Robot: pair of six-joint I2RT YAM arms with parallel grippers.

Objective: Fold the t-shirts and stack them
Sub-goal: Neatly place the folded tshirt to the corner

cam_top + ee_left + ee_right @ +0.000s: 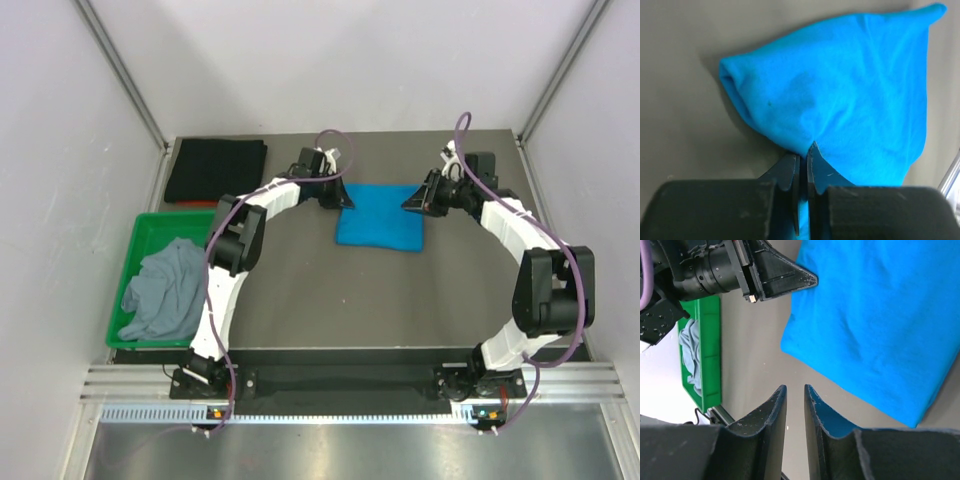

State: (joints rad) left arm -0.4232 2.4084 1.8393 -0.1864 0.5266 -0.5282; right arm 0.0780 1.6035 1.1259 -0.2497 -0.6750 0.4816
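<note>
I will lift the blue t-shirt (380,228) next with my left gripper, move it to the left in the top view and let it go on the black t-shirt (215,170), because both are folded.
The bright blue t-shirt (380,228) lies folded in the middle of the table. My left gripper (340,198) is at its far left corner, shut on a pinch of the blue cloth (840,85), which shows between the jaws (804,151). My right gripper (412,203) hovers by the far right corner. Its jaws (795,390) stand narrowly open with only bare table between them, just beside the blue t-shirt (875,325). The black t-shirt (215,170) lies folded at the back left. The grey t-shirt (165,290) is crumpled in the bin.
A green plastic bin (150,225) stands at the table's left edge, also in the right wrist view as the green bin (710,355). White walls close in the table on the left, right and back. Both arms arch over the table's middle.
</note>
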